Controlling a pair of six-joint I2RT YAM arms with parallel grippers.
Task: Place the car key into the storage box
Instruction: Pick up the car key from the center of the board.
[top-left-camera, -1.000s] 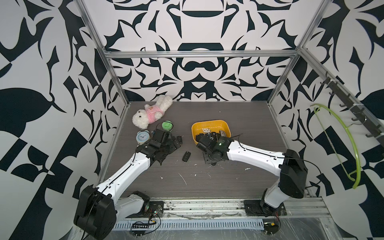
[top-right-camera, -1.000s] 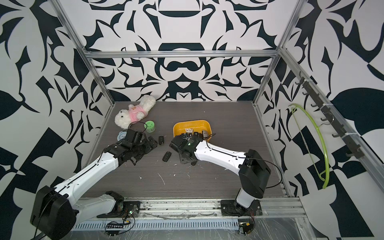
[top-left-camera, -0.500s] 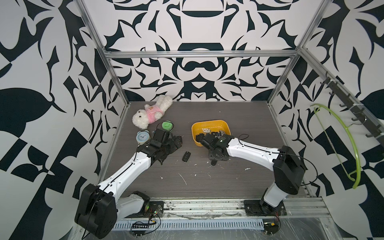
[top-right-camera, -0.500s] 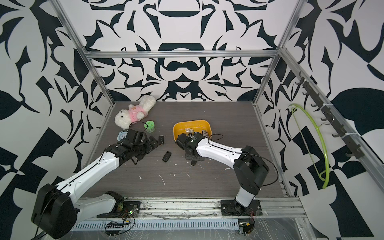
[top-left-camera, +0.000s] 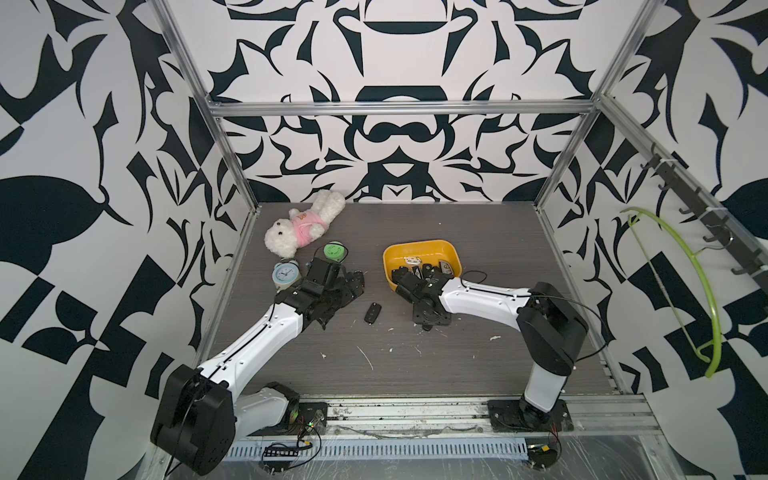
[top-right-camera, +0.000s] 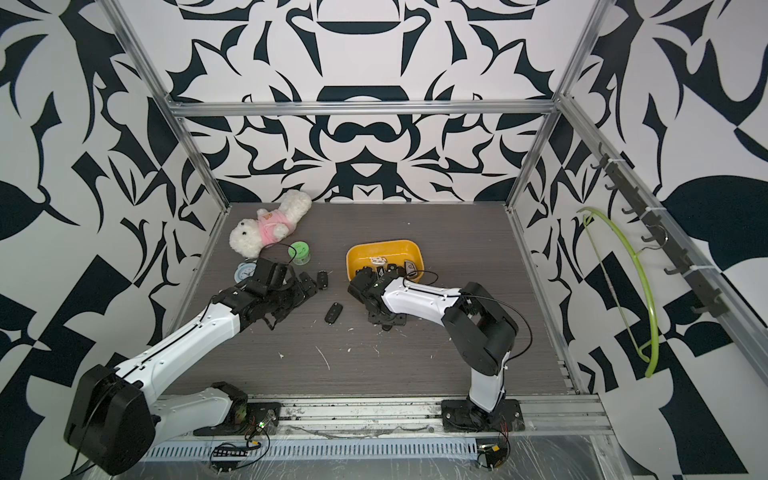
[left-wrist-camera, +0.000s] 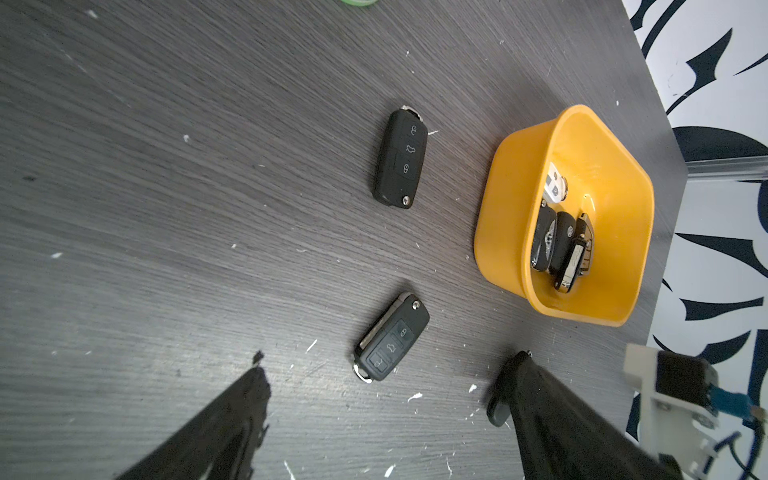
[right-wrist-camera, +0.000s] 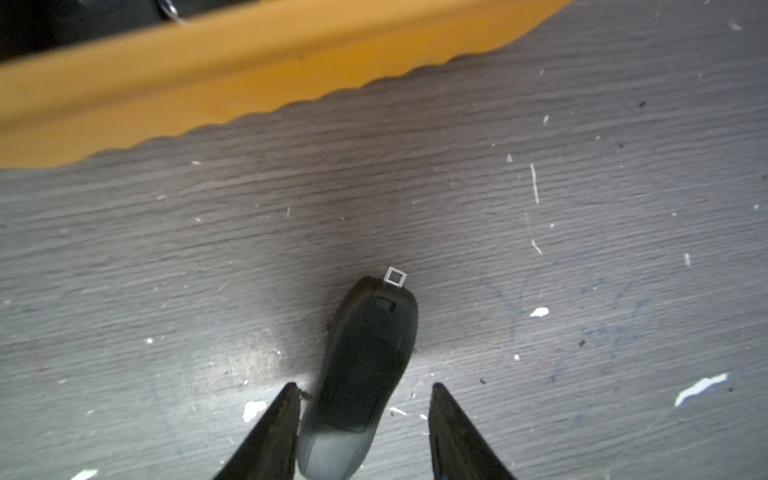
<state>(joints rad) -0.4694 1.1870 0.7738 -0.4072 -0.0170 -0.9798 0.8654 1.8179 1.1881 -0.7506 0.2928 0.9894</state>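
The black car key lies flat below my right gripper, one finger at each long side, so I will lower over the key's middle (right-wrist-camera: 357, 387) and close across it.
The storage box (top-left-camera: 419, 248), a yellow tub, sits mid-table in both top views (top-right-camera: 384, 245) and holds several car keys. My right gripper (right-wrist-camera: 362, 386) points down at the table just in front of the box wall (right-wrist-camera: 208, 83). It is open around a black car key (right-wrist-camera: 365, 357) lying flat: one finger touches the key's side and the other stands apart. The arm (top-left-camera: 430, 318) hides that key in the top views. My left gripper (left-wrist-camera: 389, 359) is wide open and empty, well above the table. Two more black keys (left-wrist-camera: 392, 336) (left-wrist-camera: 401, 160) lie beyond it.
A white plush dog in pink (top-left-camera: 305, 228), a green round jar (top-left-camera: 334, 251) and a blue alarm clock (top-left-camera: 284, 275) stand at the back left. A green hanger (top-left-camera: 681, 291) hangs on the right wall. White scraps litter the table's front half.
My right gripper has tipped down and shifted slightly toward the front, and its jaws have widened a little. The left arm has not moved.
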